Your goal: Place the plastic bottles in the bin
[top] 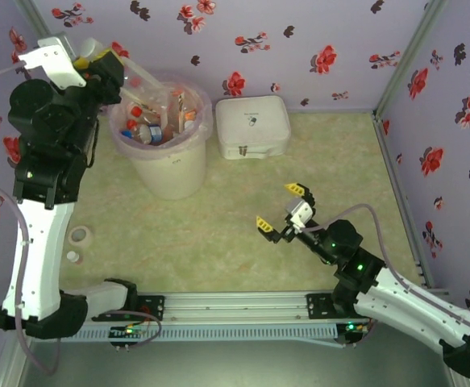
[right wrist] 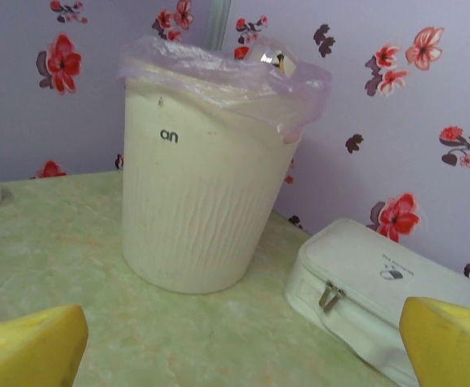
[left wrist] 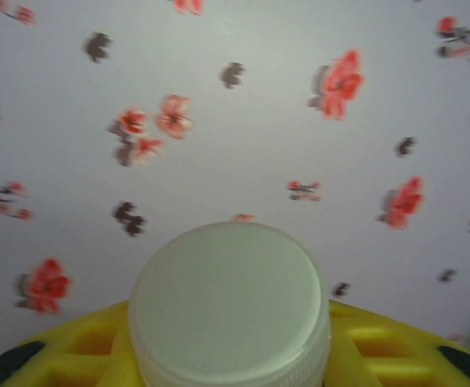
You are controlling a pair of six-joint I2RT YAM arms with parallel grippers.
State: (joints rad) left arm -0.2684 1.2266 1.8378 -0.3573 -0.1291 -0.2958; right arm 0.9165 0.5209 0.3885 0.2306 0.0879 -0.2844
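I should next move my left gripper, still high above the bin's rim and too far back, outward and down over the bin's opening (top: 162, 117) and tilt its fingers down to release the plastic bottle.
My left gripper (left wrist: 229, 367) is shut on a plastic bottle whose white cap (left wrist: 229, 298) sits between the yellow fingers (left wrist: 89, 351), facing the flowered wall. In the top view this gripper (top: 91, 63) is raised high beside the left rim of the bin (top: 170, 173). The bin is a cream-white bucket lined with a pinkish bag, and several plastic bottles (top: 150, 121) with red, orange and blue caps lie inside it. My right gripper (top: 283, 211) hovers low over the table's middle, open, with nothing between its yellow fingertips (right wrist: 29, 347). In its view the bin (right wrist: 202, 193) stands ahead.
A flat white zipped case (top: 252, 126) lies right of the bin against the back wall, and the same case (right wrist: 380, 290) is close to the right gripper. A tape roll (top: 79, 235) and a small white cap (top: 72, 256) sit near the left arm.
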